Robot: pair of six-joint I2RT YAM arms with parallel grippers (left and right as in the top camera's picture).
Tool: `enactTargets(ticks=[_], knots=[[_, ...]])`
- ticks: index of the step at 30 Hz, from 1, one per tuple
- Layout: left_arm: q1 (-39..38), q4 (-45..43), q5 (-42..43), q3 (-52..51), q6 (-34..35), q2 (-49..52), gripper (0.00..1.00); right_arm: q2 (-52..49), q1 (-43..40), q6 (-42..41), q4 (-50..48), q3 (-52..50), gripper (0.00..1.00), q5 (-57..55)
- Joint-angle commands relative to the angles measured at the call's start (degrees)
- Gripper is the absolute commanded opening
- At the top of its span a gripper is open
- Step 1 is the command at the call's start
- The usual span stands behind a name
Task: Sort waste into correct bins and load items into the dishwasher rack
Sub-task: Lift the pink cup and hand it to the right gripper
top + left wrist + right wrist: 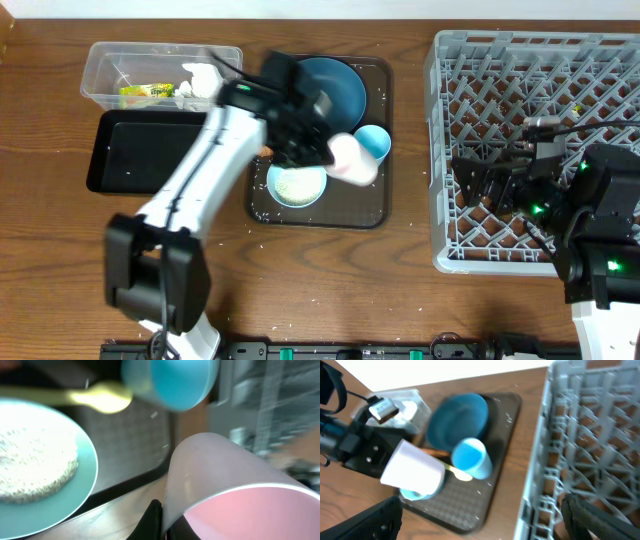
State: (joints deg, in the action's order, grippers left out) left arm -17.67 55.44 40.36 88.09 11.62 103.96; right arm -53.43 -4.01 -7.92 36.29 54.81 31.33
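Note:
My right gripper moves off the rack [540,60] to the left in the overhead view next, onto the pink cup's loose end [364,169], as my left gripper covers the other end.
My left gripper [328,153] is shut on the wall of the pink cup [353,160] and holds it tilted over the brown serving tray [380,205]; the left wrist view shows the fingers [162,521] pinching the cup's rim [235,495]. The light blue cup [374,142], the dark blue bowl [335,88] and the small bowl with rice [296,186] are on that tray. The yellow spoon [100,397] lies beside the bowl. A carrot [435,452] shows by the tray's edge. My right gripper [478,186] is open and empty over the grey dishwasher rack [540,60].
The clear tub [110,60] at the back left holds a yellow wrapper [145,92] and white tissue [200,78]. The black tray [140,150] lies in front of it. Loose rice grains are scattered on the table around the serving tray.

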Motion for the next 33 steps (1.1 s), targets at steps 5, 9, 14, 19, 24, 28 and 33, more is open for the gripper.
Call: enactTargets(ticks=[5,9,14,19,24,28,33], knots=[[7.6,-1.4,26.7,1.0,-4.6,-0.6,0.06,-3.6,5.3,-7.3,-9.0,1.2,0.99,6.8],[8.7,-3.8,36.8,1.0,-4.5,-0.6,0.06,-7.5,12.2,-8.3,-17.9,1.2,0.98,7.6],[8.7,-5.5,44.6,1.0,-4.5,-0.6,0.06,-12.5,18.7,-7.7,-26.2,1.2,0.96,8.0],[8.7,-5.4,47.1,1.0,-4.5,-0.6,0.06,-17.0,21.2,-7.3,-33.6,1.2,0.89,14.3],[8.7,-5.3,47.7,1.0,-4.5,-0.6,0.06,-20.5,21.6,-6.6,-41.0,1.2,0.84,20.4],[8.7,-4.5,47.7,1.0,-4.5,-0.6,0.06,-22.7,21.7,-6.6,-44.0,1.2,0.79,23.2],[8.7,-4.5,47.5,0.9,-4.5,-0.6,0.06,-24.2,21.7,-6.7,-49.4,1.2,0.74,25.8]])
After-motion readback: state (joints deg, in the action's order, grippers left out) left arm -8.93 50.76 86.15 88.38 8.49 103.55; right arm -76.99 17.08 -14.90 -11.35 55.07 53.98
